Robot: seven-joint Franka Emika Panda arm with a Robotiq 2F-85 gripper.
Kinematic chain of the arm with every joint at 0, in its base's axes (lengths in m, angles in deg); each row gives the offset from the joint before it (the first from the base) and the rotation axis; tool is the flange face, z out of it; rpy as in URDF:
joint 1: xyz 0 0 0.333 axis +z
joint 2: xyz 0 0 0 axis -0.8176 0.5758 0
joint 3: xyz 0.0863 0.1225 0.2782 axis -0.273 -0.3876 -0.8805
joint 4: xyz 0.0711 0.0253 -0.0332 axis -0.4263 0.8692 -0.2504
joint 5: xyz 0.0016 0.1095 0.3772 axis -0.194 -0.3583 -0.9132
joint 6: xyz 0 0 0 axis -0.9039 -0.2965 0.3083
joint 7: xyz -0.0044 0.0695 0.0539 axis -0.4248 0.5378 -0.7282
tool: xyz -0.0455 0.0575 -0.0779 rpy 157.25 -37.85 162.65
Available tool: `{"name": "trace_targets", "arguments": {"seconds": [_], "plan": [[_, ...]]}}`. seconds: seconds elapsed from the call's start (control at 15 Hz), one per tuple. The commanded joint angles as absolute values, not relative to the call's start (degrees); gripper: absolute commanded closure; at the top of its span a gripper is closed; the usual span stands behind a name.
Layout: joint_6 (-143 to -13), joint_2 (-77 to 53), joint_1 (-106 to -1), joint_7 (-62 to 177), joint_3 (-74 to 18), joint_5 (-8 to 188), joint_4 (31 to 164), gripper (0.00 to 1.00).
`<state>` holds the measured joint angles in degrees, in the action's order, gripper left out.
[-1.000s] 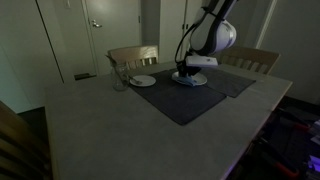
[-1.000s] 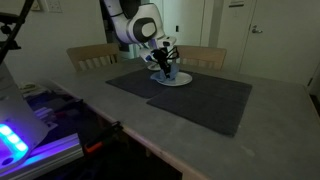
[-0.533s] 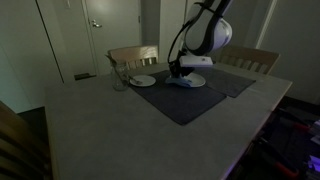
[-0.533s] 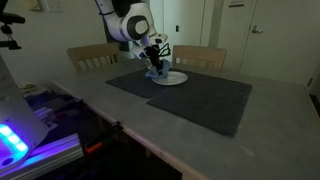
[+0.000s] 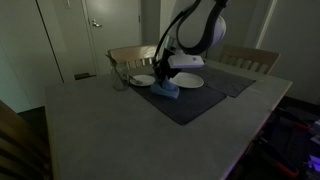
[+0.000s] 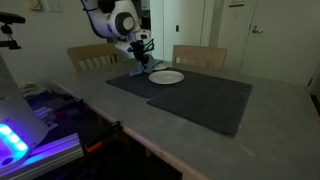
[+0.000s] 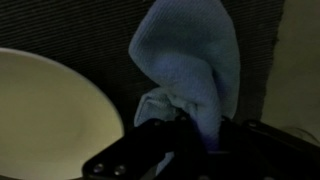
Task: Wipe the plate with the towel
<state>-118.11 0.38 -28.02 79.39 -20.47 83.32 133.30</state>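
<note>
I need to move my gripper away from the white plate point(image 5: 190, 80) toward the mat's edge beside the towel and open it to let go of the towel, since the towel is off the plate's rim.
A white plate point(image 5: 190, 80) lies on a dark placemat point(image 5: 195, 108); it also shows in an exterior view point(image 6: 167, 77) and at the left of the wrist view point(image 7: 50, 110). My gripper point(image 5: 168, 86) is shut on a light blue towel point(image 5: 171, 95) and holds it on the mat just beside the plate, off its rim. In the wrist view the towel point(image 7: 190, 55) bunches up out of the gripper point(image 7: 190, 135), whose dark jaws show at the bottom. The gripper point(image 6: 138, 66) and the towel point(image 6: 137, 72) also show in an exterior view.
A second small plate point(image 5: 143, 80) and a clear glass point(image 5: 119, 78) stand at the table's far side. Wooden chairs point(image 6: 92, 55) stand behind the table. A second dark mat point(image 6: 205, 100) lies toward the table's front. A lit device point(image 6: 20, 135) stands beside the table.
My gripper has moved with the towel off the plate and sideways onto the placemat beside it. The plate now lies uncovered.
</note>
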Motion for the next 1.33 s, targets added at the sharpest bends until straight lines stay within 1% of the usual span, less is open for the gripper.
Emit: {"name": "trace_targets", "arguments": {"seconds": [0.0, 0.2, 0.53, 0.6, 0.67, 0.73, 0.8, 0.93, 1.0, 1.27], "plan": [[-115.5, -1.1, -27.9, 77.2, -22.8, 84.5, 133.3, 0.96], [-115.3, 0.3, -27.0, 77.7, -23.5, 85.3, 132.9, 0.96], [-116.5, 2.5, -25.1, 79.0, -22.1, 86.1, 132.6, 0.96], [-116.5, 2.6, -25.2, 78.7, -22.2, 86.1, 132.6, 0.88], [-116.3, 2.7, -25.1, 78.7, -22.1, 86.2, 132.6, 0.61], [-116.0, 2.7, -25.2, 78.5, -22.2, 86.2, 132.6, 0.59], [-115.9, 2.6, -24.8, 78.7, -21.8, 86.4, 132.6, 0.53], [-114.0, 1.7, -23.0, 78.9, -20.0, 87.7, 132.4, 0.39], [-113.0, 1.4, -20.7, 79.7, -17.4, 89.5, 132.2, 0.31], [-110.8, -0.6, -15.1, 81.1, -10.8, 95.5, 131.6, 0.03]]}}
